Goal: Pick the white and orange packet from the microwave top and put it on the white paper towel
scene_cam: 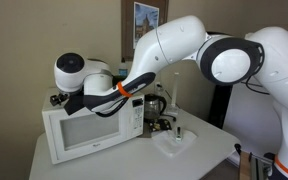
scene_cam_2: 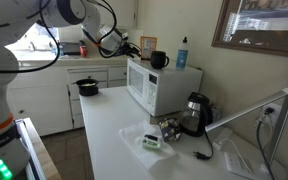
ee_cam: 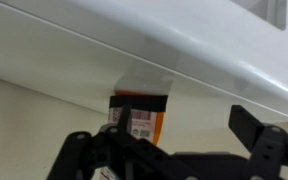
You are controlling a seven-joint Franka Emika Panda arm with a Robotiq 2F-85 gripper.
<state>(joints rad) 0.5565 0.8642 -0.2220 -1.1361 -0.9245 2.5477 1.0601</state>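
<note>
My gripper is open with the packet's barcode label point(ee_cam: 140, 121) off-center between its fingers, so I should shift it to the left in the wrist view and turn it to close across the label.
The white and orange packet point(ee_cam: 139, 115) has a black band and a barcode label. In the wrist view it stands on the white microwave top point(ee_cam: 214, 60), close in front of my gripper point(ee_cam: 174, 145). The gripper is open. The packet lies between the fingers, near the left one, and nothing is gripped. In both exterior views the gripper point(scene_cam: 69, 99) point(scene_cam_2: 127, 45) hovers at the end of the microwave point(scene_cam: 94, 128) point(scene_cam_2: 156, 88). The packet also shows in an exterior view point(scene_cam_2: 147, 46). The white paper towel point(scene_cam: 176, 148) point(scene_cam_2: 136, 135) lies on the counter with a small object on it.
A black mug point(scene_cam_2: 159, 60) and a blue bottle point(scene_cam_2: 182, 52) stand on the microwave. A dark kettle point(scene_cam_2: 195, 112) point(scene_cam: 154, 104) stands beside the microwave on the counter. A black pot point(scene_cam_2: 87, 87) sits on the far end of the counter. A bent lamp arm point(scene_cam_2: 254, 112) stands at the counter's end.
</note>
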